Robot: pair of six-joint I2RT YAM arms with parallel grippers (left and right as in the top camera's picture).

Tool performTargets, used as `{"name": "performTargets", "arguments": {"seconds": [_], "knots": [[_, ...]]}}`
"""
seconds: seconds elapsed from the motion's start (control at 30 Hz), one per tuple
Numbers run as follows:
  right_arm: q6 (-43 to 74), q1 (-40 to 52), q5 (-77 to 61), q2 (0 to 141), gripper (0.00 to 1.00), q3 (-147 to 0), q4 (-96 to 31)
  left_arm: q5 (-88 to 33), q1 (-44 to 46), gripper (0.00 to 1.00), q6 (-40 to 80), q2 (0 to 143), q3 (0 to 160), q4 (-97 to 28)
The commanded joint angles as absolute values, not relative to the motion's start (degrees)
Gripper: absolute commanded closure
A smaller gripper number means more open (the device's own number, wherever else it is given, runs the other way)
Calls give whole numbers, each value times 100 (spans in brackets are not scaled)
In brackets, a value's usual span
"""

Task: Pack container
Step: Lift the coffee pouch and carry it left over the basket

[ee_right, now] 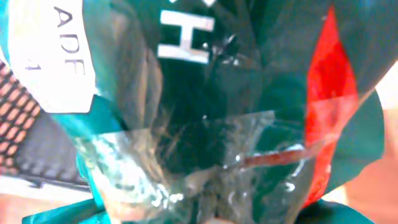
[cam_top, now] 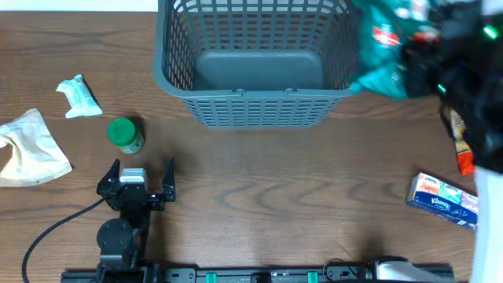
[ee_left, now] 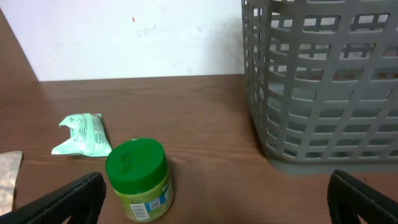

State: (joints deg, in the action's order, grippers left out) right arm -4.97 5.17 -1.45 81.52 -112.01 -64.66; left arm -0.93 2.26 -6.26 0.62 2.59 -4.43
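Next, my right gripper shifts to the left in the overhead view, past the basket's rim, then lowers the teal bag (cam_top: 385, 47) inside, because it still overhangs that rim.
The container, a large grey lattice basket (cam_top: 255, 106), stands at the back centre with nothing in it; its wall fills the right of the left wrist view (ee_left: 323, 93). My right gripper (cam_top: 424, 51) holds a teal crinkly bag (cam_top: 385, 47) in the air over the basket's right rim. The bag fills the right wrist view (ee_right: 205, 112) and hides the fingers. My left gripper (cam_top: 143, 167) is open and empty on the left, just in front of a green-lidded jar (cam_top: 125, 134). The jar stands upright between the open fingers' line in the left wrist view (ee_left: 138, 180).
A white and green packet (cam_top: 79, 96) and a beige pouch (cam_top: 30, 148) lie at the far left. A Kleenex tissue pack (cam_top: 442, 200) lies at the right. An orange-brown item (cam_top: 464, 157) is partly hidden under the right arm.
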Motion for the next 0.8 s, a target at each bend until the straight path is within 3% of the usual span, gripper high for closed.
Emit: {"name": "performTargets", "arguments": {"seconds": [0.0, 0.3, 0.77], "knots": [[-432, 1024, 128, 8541, 99, -11972, -6375, -47, 211, 1, -685, 23, 84, -526], [-478, 2093, 1122, 9769, 99, -12770, -6683, -47, 211, 1, -685, 23, 84, -526], [-296, 2169, 1116, 10733, 99, -12770, -6930, -47, 211, 1, -685, 23, 84, -526]]}}
